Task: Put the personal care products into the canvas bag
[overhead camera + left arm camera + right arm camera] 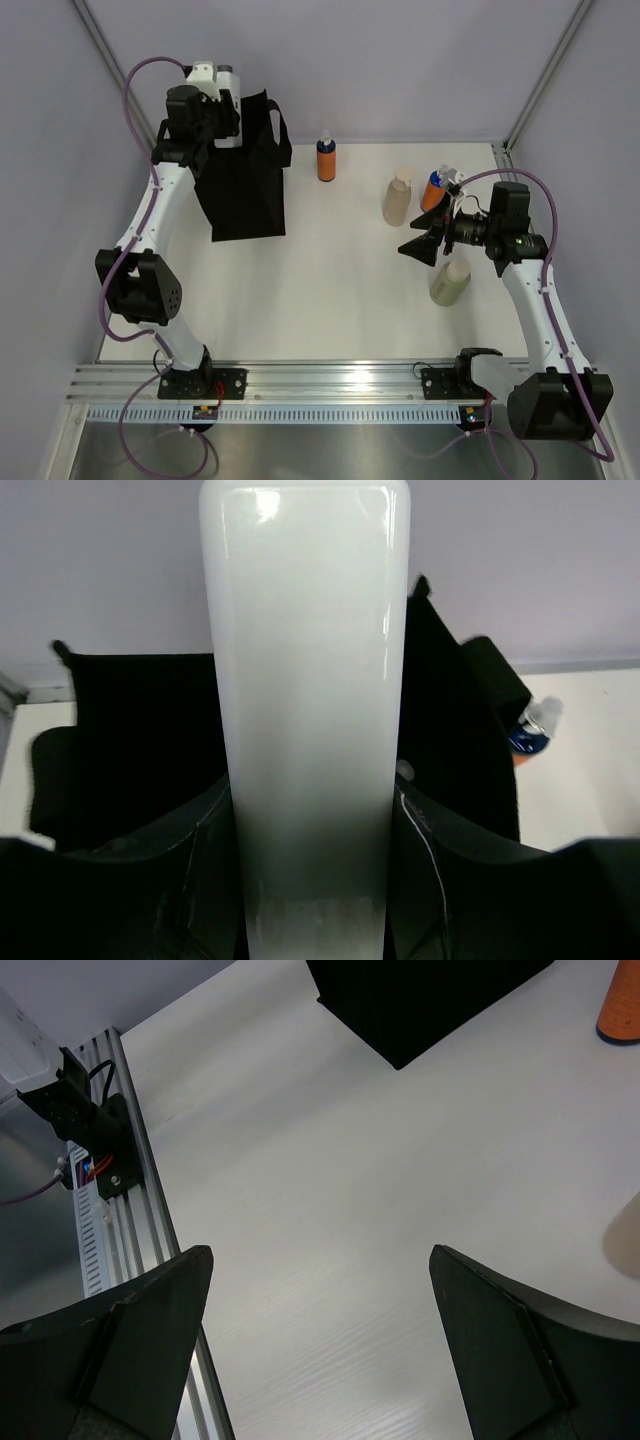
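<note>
The white bottle (305, 710) still hangs above the rim of the black canvas bag, so the robot's left gripper will next move down into the bag's opening and let go of the bottle.
My left gripper (212, 108) is shut on the white bottle with a grey cap (212, 74) and holds it over the back of the black canvas bag (245, 180). In the left wrist view the white bottle (305, 710) fills the centre, with the bag (130, 740) behind it. My right gripper (417, 245) is open and empty above the table. Around it stand the beige pump bottle (398, 197), an orange bottle with a blue top (435, 190) and the olive-green bottle (450, 282). A second orange bottle (326, 158) stands right of the bag. The amber bottle is not in view.
The right wrist view shows open fingers (150, 1330) over bare table, the bag's corner (420, 1000) and an orange bottle (620, 1005) at the top. The aluminium rail (330, 385) runs along the near edge. Grey walls close in the table.
</note>
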You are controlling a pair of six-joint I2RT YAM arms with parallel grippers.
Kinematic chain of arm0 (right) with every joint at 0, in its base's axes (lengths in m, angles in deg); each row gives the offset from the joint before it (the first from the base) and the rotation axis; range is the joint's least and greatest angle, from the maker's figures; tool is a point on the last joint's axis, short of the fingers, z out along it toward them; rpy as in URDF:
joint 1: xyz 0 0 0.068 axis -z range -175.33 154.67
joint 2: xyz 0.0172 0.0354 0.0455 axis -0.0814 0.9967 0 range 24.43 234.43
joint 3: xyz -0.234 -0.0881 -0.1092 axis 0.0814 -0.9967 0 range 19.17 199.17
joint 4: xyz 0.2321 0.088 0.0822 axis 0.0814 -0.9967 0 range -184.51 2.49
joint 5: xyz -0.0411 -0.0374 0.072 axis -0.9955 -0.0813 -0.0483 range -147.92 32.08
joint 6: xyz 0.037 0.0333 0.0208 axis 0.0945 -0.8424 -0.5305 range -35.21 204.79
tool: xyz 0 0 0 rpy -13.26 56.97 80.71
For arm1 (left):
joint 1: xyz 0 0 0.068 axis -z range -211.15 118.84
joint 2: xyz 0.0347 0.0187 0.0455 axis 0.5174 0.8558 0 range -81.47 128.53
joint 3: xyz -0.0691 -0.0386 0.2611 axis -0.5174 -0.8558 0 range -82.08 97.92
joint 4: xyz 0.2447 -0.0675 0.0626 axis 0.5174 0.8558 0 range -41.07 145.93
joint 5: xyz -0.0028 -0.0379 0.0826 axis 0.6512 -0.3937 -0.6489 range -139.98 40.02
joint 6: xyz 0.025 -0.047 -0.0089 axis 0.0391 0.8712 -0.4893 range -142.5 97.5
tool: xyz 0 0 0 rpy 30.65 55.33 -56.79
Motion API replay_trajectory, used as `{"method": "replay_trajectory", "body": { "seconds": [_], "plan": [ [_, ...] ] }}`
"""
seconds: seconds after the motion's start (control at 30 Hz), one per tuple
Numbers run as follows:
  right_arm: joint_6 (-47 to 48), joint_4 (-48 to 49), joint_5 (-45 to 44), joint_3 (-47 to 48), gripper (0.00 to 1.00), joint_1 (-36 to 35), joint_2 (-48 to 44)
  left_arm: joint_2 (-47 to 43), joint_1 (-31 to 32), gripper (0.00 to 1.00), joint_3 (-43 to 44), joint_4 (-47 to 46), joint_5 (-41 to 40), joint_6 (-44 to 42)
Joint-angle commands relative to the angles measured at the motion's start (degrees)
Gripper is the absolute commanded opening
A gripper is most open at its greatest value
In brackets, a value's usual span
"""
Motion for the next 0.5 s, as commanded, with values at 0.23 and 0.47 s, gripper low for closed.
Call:
{"method": "replay_trajectory", "body": {
  "seconds": [0.23,0.47],
  "plan": [
    [1.9,-0.2,2.2,1.1,1.00,0.2,0.8,-9.2,0.6,0.00,-14.5,-8.1,12.3,-3.9],
    [2.5,-0.9,1.5,1.2,0.99,0.2,0.7,-4.3,-0.6,0.01,-11.3,-2.1,8.3,-0.8]
  ]
}}
